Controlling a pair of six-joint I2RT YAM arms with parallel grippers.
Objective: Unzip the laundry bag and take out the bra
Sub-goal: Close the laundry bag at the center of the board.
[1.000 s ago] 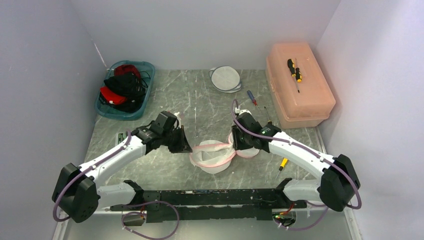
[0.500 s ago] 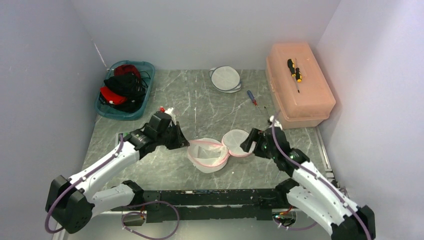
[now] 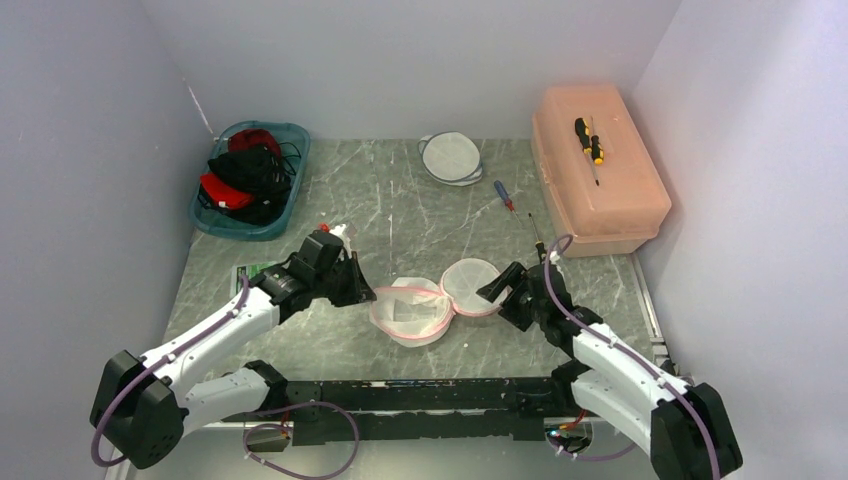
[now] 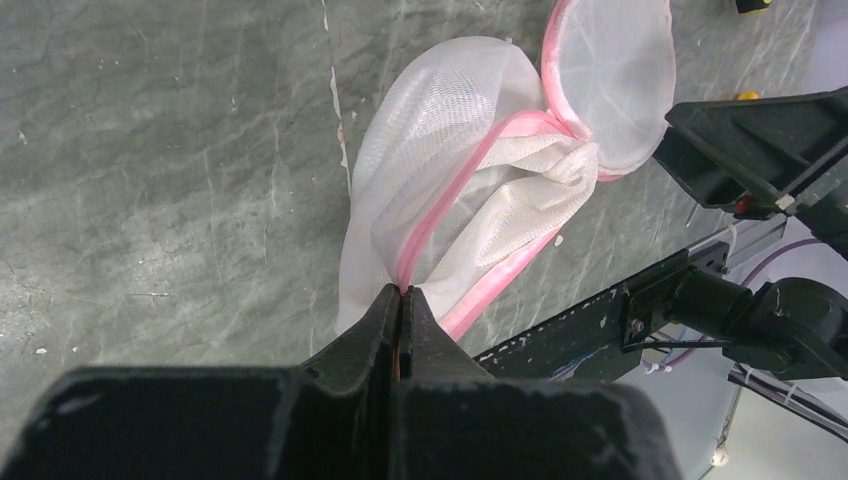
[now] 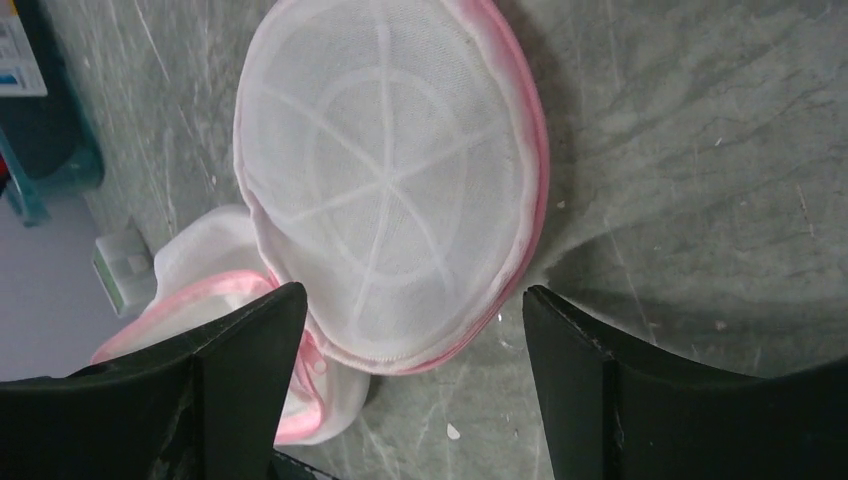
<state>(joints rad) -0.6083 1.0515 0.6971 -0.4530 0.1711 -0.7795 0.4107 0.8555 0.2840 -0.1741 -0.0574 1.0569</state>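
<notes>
The lid's pink rim on the side away from the bag (image 3: 410,312) is free and in front of my open fingers, so I should lower my right gripper to it next.
The white mesh laundry bag (image 3: 410,312) with pink trim lies unzipped at the table's middle. Its round lid (image 3: 472,285) is flipped open to the right. My left gripper (image 3: 370,297) is shut on the bag's pink rim (image 4: 440,215) at the left side of the opening. Crumpled white fabric (image 4: 525,185) shows inside the opening; I cannot tell whether it is the bra. My right gripper (image 3: 500,293) is open and empty, just right of the lid. In the right wrist view the lid (image 5: 385,200) lies ahead of the open gripper (image 5: 412,305).
A teal basket (image 3: 288,195) with black and red clothes stands at the back left. A white round pouch (image 3: 450,157) lies at the back. A salmon toolbox (image 3: 598,175) with a yellow screwdriver (image 3: 590,140) stands at the right. Loose screwdrivers (image 3: 503,194) lie near it.
My right gripper has let go of the bag and drawn back to the right and towards me. The lid still lies open flat. My left gripper keeps its hold.
</notes>
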